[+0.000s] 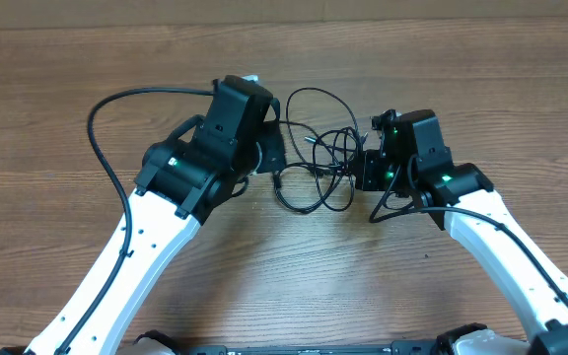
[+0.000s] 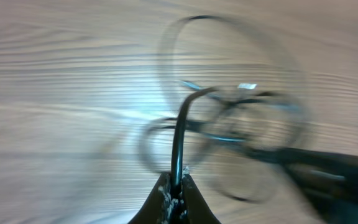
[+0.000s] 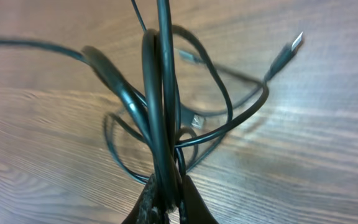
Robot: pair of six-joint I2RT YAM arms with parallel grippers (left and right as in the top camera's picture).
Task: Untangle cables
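The robot's right gripper needs to lift next, move away from the left gripper and release the bunch (image 1: 356, 168) (image 3: 166, 191), because one strand runs from the left gripper into the tangle.
The cables (image 1: 319, 158) are thin black cords looped in a tangle held up above the wooden table between my two arms. My left gripper (image 1: 276, 156) sits at the tangle's left side, shut on one strand of the cables (image 2: 180, 143) that rises from between its fingers. My right gripper (image 1: 361, 168) is at the tangle's right side, shut on a bunch of cable strands (image 3: 160, 112). A small plug end (image 3: 296, 42) sticks out at the upper right of the right wrist view. The left wrist view is blurred.
A thicker black arm cable (image 1: 106, 128) arcs over the table left of the left arm. Another arm cable (image 1: 392, 209) loops beside the right arm. Bare wooden tabletop (image 1: 67, 69) surrounds the tangle.
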